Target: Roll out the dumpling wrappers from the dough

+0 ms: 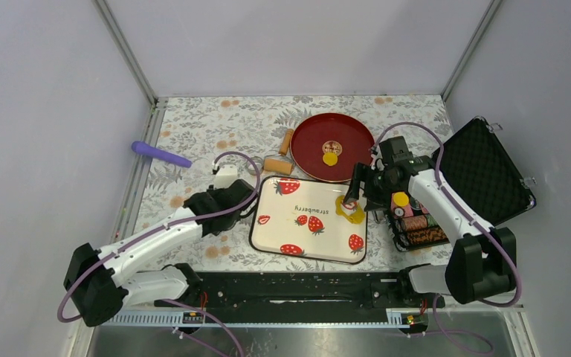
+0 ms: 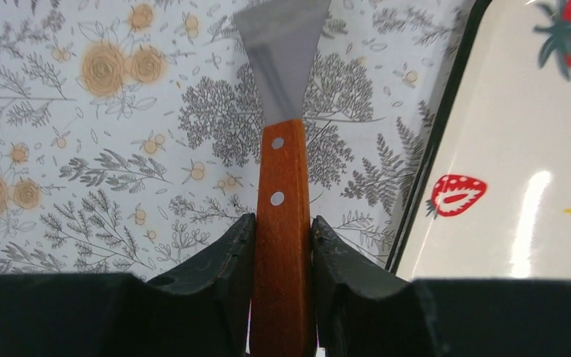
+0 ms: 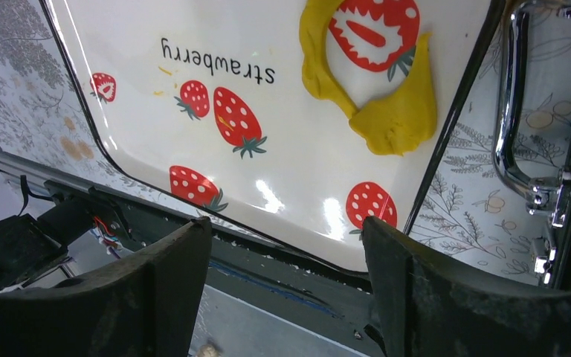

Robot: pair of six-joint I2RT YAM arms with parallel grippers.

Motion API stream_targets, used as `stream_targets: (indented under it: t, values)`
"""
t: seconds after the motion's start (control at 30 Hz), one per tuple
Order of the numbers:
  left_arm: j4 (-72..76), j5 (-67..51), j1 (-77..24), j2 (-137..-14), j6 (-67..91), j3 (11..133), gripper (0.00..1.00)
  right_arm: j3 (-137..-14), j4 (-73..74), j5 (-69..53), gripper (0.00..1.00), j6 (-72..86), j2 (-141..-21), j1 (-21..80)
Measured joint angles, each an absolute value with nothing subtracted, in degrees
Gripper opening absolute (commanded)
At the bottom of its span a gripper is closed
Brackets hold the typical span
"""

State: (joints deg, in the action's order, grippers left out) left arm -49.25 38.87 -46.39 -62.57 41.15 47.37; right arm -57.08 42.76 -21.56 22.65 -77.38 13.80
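A clear part of the floral cloth is below, beside the tray. My left gripper will move down next and let go of the scraper's wooden handle there.
The yellow dough (image 1: pixel 350 211) lies flattened at the right end of the white strawberry tray (image 1: pixel 279 232). In the right wrist view the dough (image 3: pixel 390 111) has a round hole through which a printed strawberry shows. One dumpling wrapper (image 1: pixel 330 158), a small yellow disc, rests on the red plate (image 1: pixel 349 126). My right gripper (image 1: pixel 358 195) hovers over the dough; its jaws (image 3: pixel 286 242) stand open and empty. Left of the tray, my left gripper (image 1: pixel 227 201) is shut on the wooden handle (image 2: pixel 282 223) of a scraper whose metal blade (image 2: pixel 279 52) hangs above the floral cloth.
A purple rolling pin (image 1: pixel 161 155) lies at the far left. Two wooden pieces (image 1: pixel 278 165) sit between tray and plate. An open black case (image 1: pixel 483 171) with small things packed in it stands at the right. The tray's edge (image 2: pixel 431 171) is close to the scraper.
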Motion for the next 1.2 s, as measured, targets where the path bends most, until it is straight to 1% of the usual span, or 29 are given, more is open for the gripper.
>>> stream_targets:
  t: [0.1,0.2,0.3,0.4,0.43,0.47,0.53,0.6,0.63,0.67,0.73,0.77,0.8,0.97,1.2]
  values:
    - [-48.75,37.71,-46.22,-64.07,42.22,45.41,0.01,-55.09,42.81,-21.63,0.85,22.44,-75.13,13.76]
    - [-47.42,35.09,-45.06,-66.46,43.07,43.29,0.07,-53.34,42.94,-21.67,0.86,22.35,-74.04,13.65]
    - [-46.22,32.6,-43.51,-70.78,43.9,42.39,0.1,-52.25,42.92,-21.67,0.88,22.28,-73.95,13.54]
    - [-45.34,31.53,-42.63,-74.78,44.51,42.24,0.17,-51.48,42.89,-21.69,0.95,22.24,-73.93,13.45]
    - [-45.15,31.46,-42.44,-76.03,44.82,42.24,0.2,-51.24,42.85,-21.69,0.98,22.13,-73.84,13.45]
    - [-45.04,31.44,-42.28,-76.93,45.06,42.24,0.24,-51.05,42.78,-21.69,0.99,21.96,-73.65,13.45]
    - [-44.88,31.4,-41.95,-78.08,45.39,42.24,0.4,-50.65,42.7,-21.63,0.99,21.56,-72.99,13.45]
    - [-44.69,31.14,-41.67,-78.08,45.67,42.22,0.53,-50.15,42.39,-21.54,1.0,21.15,-71.75,13.45]
    - [-44.42,30.87,-41.54,-77.89,45.54,42.22,0.7,-49.93,42.3,-21.45,1.0,20.88,-71.02,13.45]
    - [-43.64,30.28,-41.3,-77.47,45.6,42.09,0.82,-49.82,42.19,-21.39,0.99,20.71,-70.28,13.43]
    - [-42.3,28.95,-40.84,-75.94,44.77,41.63,0.86,-49.32,41.45,-20.4,1.0,20.23,-68.45,13.45]
    - [-41.43,27.94,-40.38,-74.7,44.64,41.32,0.96,-49.01,41.15,-19.99,0.99,20.03,-67.46,13.43]
    - [-40.56,27.05,-39.81,-73.38,44.49,41.04,0.98,-48.8,40.91,-19.64,1.0,19.84,-66.74,13.45]
    - [-34.92,19.99,-33.74,-64.9,41.82,39.75,0.99,-47.55,39.11,-15.9,1.0,18.63,-63.31,13.34]
    - [-22.85,7.2,-16.69,-53.04,36.99,35.31,0.99,-41.56,30.46,-7.11,0.99,16.47,-55.94,13.34]
